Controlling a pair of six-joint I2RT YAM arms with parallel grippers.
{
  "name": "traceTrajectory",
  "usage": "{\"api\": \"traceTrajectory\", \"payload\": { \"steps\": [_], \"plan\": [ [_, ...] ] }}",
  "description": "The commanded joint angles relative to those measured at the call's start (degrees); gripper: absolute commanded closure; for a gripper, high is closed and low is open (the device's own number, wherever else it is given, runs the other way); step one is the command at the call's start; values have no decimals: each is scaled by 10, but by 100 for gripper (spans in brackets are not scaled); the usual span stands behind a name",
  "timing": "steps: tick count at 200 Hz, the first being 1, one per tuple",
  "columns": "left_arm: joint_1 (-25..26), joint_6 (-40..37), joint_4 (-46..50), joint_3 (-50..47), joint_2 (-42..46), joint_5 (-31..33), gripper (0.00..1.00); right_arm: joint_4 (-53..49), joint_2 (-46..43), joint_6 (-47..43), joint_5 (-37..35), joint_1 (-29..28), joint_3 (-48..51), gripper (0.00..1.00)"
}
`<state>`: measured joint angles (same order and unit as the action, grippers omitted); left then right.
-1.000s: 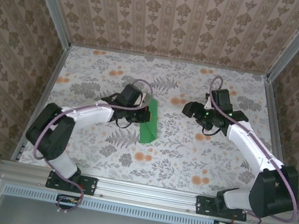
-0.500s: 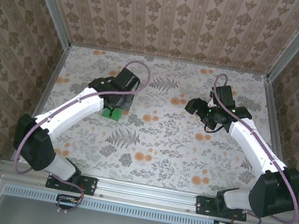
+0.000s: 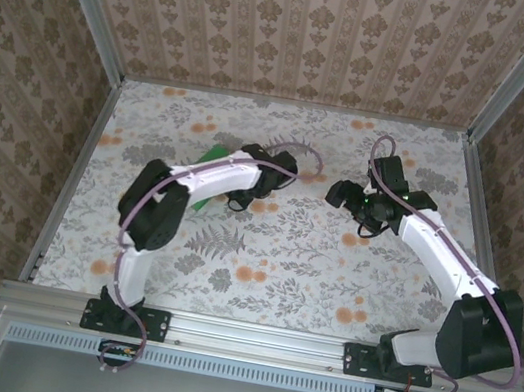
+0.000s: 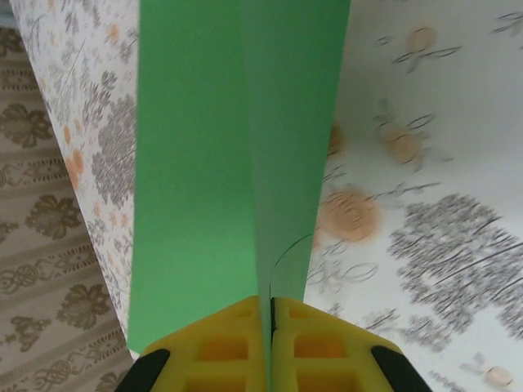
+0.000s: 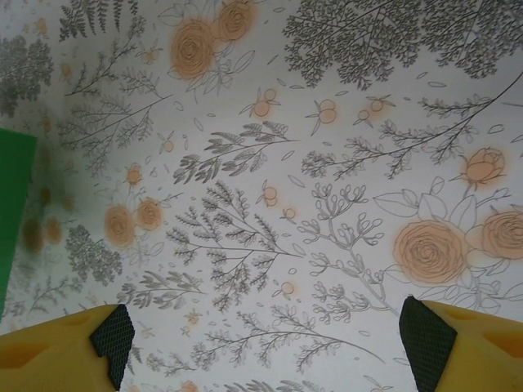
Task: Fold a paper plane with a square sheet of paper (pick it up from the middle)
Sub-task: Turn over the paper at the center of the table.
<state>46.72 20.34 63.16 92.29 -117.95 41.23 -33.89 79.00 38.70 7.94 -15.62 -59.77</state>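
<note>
I need to move my left gripper toward my right gripper, lower the green paper (image 3: 212,159) there and let go of its near end, because the tabletop between my grippers is bare.
My left gripper (image 4: 269,300) is shut on the near end of the green paper (image 4: 212,163). The paper is folded into a long strip with a crease down its middle, and it runs away from the yellow fingertips (image 4: 221,343) above the flowered table. From above, the green paper (image 3: 212,159) sticks out on both sides of the left forearm, near the left gripper (image 3: 234,191). My right gripper (image 3: 341,192) hangs open over the table at the right with nothing between its fingers (image 5: 110,335). A green edge of the paper (image 5: 12,196) shows at the far left of the right wrist view.
The flowered tabletop (image 3: 283,251) is walled by patterned panels at the back (image 3: 301,30) and sides. A metal rail (image 3: 258,335) runs along the near edge by the arm bases.
The left arm lifted the paper from the table's middle, swung left, and now its wrist sits further right with the forearm bent across. The right arm has barely moved.
</note>
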Motion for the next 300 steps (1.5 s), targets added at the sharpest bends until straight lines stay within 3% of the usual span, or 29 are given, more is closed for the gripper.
{"api": "traceTrajectory", "payload": {
  "steps": [1, 79, 153, 203, 235, 300],
  "plan": [
    [25, 25, 51, 49, -45, 24, 94, -4, 21, -22, -30, 11, 6, 11],
    [72, 36, 34, 110, -115, -118, 83, 0, 46, -12, -33, 91, 26, 12],
    [68, 39, -19, 100, -107, -244, 68, 43, 101, -21, 13, 104, 11, 12],
    [49, 39, -108, 47, -50, -372, 51, 52, 111, -24, 27, 104, 12, 12],
    [46, 33, -155, 24, 0, -443, 45, 52, 110, -24, 30, 104, 12, 12],
    [10, 58, -273, -47, 174, -576, 20, 49, 99, -31, 41, 90, -4, 13]
  ]
}}
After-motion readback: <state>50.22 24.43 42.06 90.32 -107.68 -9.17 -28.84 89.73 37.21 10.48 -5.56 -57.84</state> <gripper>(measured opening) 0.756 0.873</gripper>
